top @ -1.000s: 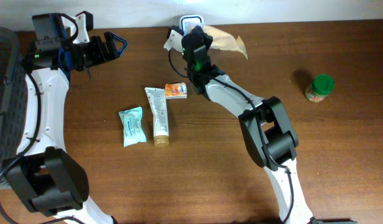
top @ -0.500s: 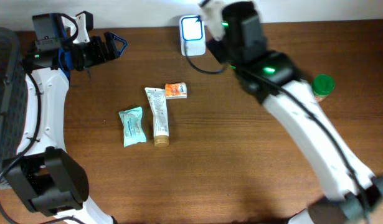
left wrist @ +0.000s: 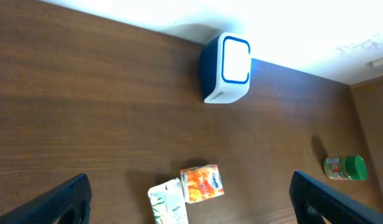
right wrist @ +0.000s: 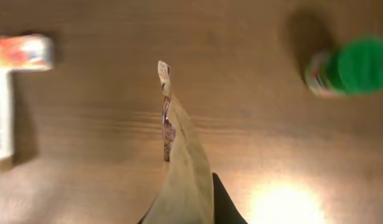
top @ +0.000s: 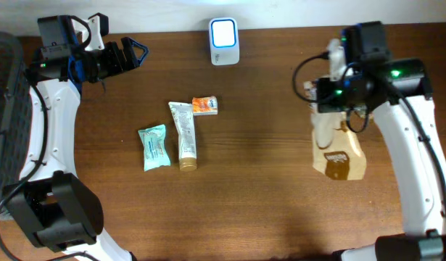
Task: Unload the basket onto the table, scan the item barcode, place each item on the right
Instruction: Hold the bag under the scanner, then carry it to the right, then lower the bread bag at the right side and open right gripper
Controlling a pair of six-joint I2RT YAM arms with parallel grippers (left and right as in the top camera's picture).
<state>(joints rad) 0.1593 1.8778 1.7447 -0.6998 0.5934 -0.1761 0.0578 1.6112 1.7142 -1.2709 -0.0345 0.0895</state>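
The tan pouch (top: 339, 154) goes to the right in the overhead view next and down beside the green-lidded jar, where my right gripper releases it on empty table.
My right gripper (top: 329, 110) is shut on the top edge of a tan pouch (top: 339, 154), which hangs down over the right side of the table. The right wrist view shows the pouch (right wrist: 186, 163) edge-on, with a dark finger (right wrist: 225, 205) against it. A white scanner with a blue-rimmed window (top: 224, 32) stands at the back edge, well left of the pouch, and the scanner (left wrist: 227, 60) also appears in the left wrist view. My left gripper (top: 133, 52) hovers open at the back left with nothing between its blue fingers (left wrist: 65, 200).
An orange packet (top: 204, 106), a white tube (top: 184, 135) and a teal packet (top: 154, 147) lie left of centre. A green-lidded jar (right wrist: 350, 65) stands on the right, beyond the pouch. A dark mesh basket (top: 1, 109) sits at the left edge.
My right arm has swung from the scanner at the back over to the right side of the table, carrying the pouch with it. The left arm has stayed still.
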